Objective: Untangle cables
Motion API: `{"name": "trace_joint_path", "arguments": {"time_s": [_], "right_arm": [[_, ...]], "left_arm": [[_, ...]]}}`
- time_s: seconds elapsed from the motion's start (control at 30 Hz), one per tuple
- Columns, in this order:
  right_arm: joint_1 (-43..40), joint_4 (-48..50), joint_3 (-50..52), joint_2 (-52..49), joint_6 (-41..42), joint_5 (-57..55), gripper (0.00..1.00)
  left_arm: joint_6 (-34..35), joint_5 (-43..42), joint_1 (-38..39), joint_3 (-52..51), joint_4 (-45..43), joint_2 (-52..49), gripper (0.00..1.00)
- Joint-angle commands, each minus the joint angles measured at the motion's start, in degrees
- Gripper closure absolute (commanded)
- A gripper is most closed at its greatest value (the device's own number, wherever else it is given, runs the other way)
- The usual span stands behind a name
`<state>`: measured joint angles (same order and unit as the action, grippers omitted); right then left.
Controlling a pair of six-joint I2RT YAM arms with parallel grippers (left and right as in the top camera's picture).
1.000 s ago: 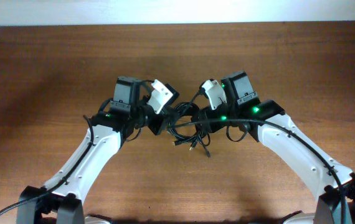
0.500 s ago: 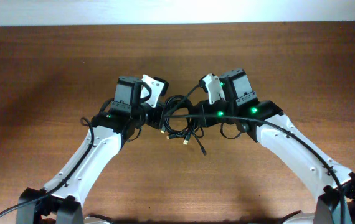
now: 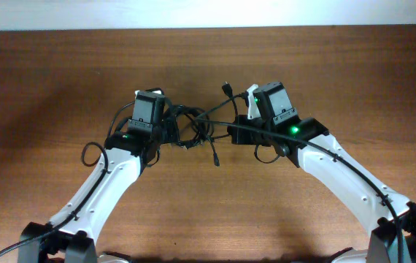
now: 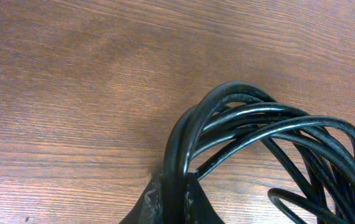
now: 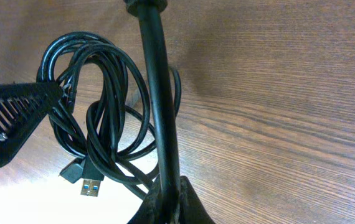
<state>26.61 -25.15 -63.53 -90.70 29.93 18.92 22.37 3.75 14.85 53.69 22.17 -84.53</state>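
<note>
The clear tabletop between the arms is to the right of my left gripper in the overhead view, so my left gripper needs to turn that way next and release the cables there.
The cables (image 3: 192, 128) hang as a black bundle of loops between my two grippers above the wooden table. My left gripper (image 3: 170, 130) is shut on several loops at the bundle's left side; in the left wrist view its fingertips (image 4: 172, 200) pinch the thick looped cables (image 4: 258, 127). My right gripper (image 3: 239, 123) is shut on one strand. In the right wrist view that strand (image 5: 157, 93) runs straight up from my right gripper (image 5: 168, 200). The coil (image 5: 103, 118) hangs to its left with a blue-tongued USB plug (image 5: 90, 186). A plug end (image 3: 226, 89) sticks up by the right gripper.
A loose cable tail (image 3: 214, 155) dangles below the bundle toward the table (image 3: 208, 212). The left arm's black ribbed housing (image 5: 6, 124) shows close beside the coil in the right wrist view. A loop of the arm's own wire (image 3: 90, 153) sits left of the left arm.
My right gripper has shut on a strand. My left gripper has drawn away from the right one, taking the bundle with it; one plug end now points up.
</note>
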Motion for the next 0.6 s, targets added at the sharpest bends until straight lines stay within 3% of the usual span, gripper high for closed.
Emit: {"name": "trace_joint_path", "arguments": {"time_s": [0.0,0.03,0.1,0.23,0.27,0.4,0.47,0.57], "right_arm": [[-1.11,-0.66,-0.09,1.11,-0.98,-1.38,0.59],[-1.11,-0.81,-0.09,1.11,-1.01,-1.38,0.39],[-1.11,-0.79,-0.09,1.11,-4.39,0.11,0.32],[-1.11,0.26,-0.09,1.11,-19.28,9.49,0.33],[-1.11,0.24,-0.09,1.11,-22.27,11.37,0.34],[-1.11,-1.18,-0.09,1.11,-26.75,12.31,0.40],[-1.11,-1.25,-0.07,1.11,-26.75,11.93,0.49],[-1.11,-1.97,-0.07,1.11,-28.28,11.85,0.49]], "left_arm": [[-1.88,3.19,-1.14,-0.07,0.09,0.44,1.00],[-4.39,0.92,-1.14,-0.07,-0.46,0.44,1.00],[-10.84,-4.70,-1.14,-0.07,-1.57,0.44,1.00],[-30.12,-28.76,-1.14,-0.07,-3.87,0.44,1.00],[-32.06,-31.76,-1.14,-0.07,-3.85,0.44,1.00],[-35.04,-36.85,-1.14,-0.07,-3.61,0.44,1.00],[-35.34,-37.24,-1.14,-0.07,-3.63,0.44,1.00],[-35.34,-37.24,-1.14,-0.07,-3.65,0.44,1.00]]}}
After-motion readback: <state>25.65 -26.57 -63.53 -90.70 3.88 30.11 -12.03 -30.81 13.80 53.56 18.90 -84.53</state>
